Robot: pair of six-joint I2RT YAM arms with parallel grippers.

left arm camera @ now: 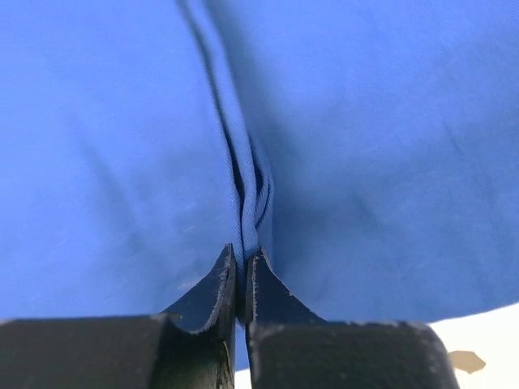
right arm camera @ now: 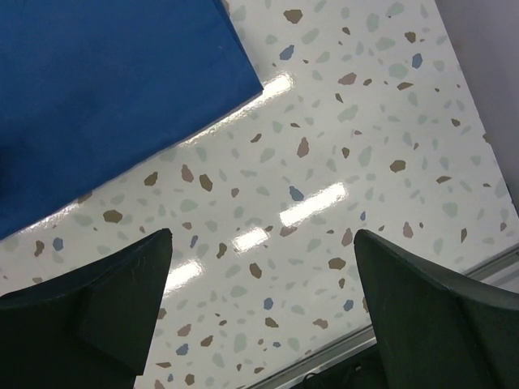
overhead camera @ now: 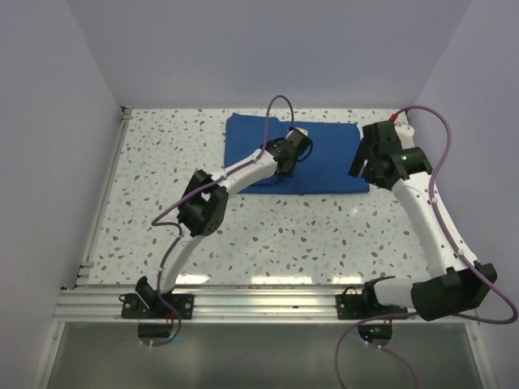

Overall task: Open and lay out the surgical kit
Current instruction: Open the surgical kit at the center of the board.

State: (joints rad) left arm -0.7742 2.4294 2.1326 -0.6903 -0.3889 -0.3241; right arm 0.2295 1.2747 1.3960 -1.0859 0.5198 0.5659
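The right gripper moves outward and down onto the wrap's far corner (overhead camera: pixel 354 126) on its own side next, since that corner lies free of the left gripper's pinch.
The royal-blue cloth wrap (overhead camera: pixel 328 158) lies folded at the back middle of the table. My left gripper (overhead camera: pixel 298 146) is over its middle and is shut on a pinched fold of the cloth (left arm camera: pixel 247 219), seen close in the left wrist view. My right gripper (overhead camera: pixel 375 160) hovers open and empty just off the wrap's right edge; in the right wrist view the wrap's corner (right arm camera: pixel 122 89) is at the upper left and my fingers (right arm camera: pixel 113 300) frame bare table. The steel tray, scissors, forceps and tweezers are hidden.
The speckled white table (overhead camera: pixel 284 235) has white walls on the left, back and right. A metal rail (overhead camera: pixel 243 301) runs along the near edge by the arm bases.
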